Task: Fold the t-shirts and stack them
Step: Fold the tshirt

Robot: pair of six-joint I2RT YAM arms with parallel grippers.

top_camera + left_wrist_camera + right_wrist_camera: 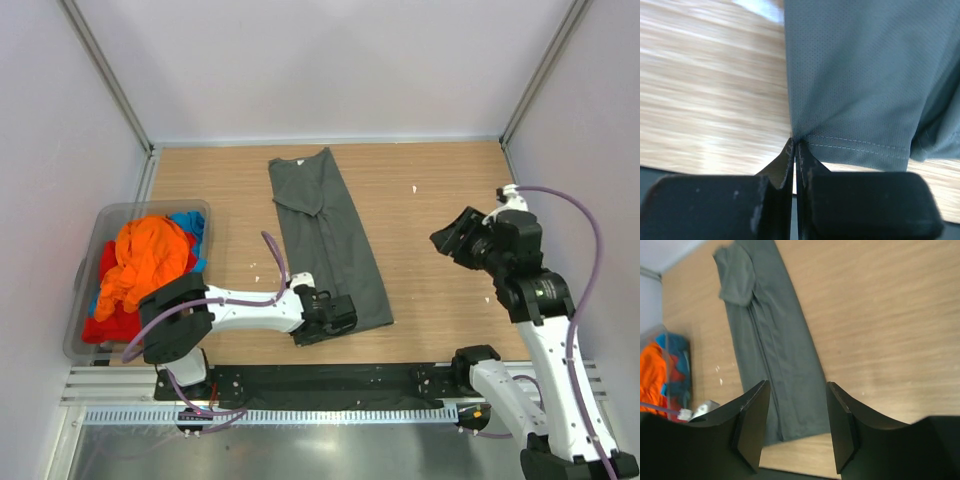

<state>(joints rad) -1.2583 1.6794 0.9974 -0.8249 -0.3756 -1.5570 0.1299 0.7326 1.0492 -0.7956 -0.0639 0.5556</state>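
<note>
I will move my right gripper to the left in the top view, back and down onto the folded t-shirt's free near corner [389, 321] [825, 429]. My left gripper holds the other corner.
A dark grey-green t-shirt [325, 240] lies on the wooden table, folded lengthwise into a long strip with its collar at the far end. My left gripper [325, 315] lies low at the strip's near left corner. In the left wrist view its jaws [795, 142] are shut together on the corner of the shirt's stitched hem [865, 75]. My right gripper [452, 240] hangs open above the right side of the table, away from the shirt. Between its spread fingers [797, 385] I see the near end of the strip [775, 350]. Orange [150, 255], red [100, 325] and blue [195, 230] t-shirts are bunched in a bin.
The translucent grey plastic bin [110, 210] stands at the table's left edge, next to the left arm's base. A black strip and a metal rail [330, 415] run along the near edge. White walls and metal posts enclose the table at the back and sides.
</note>
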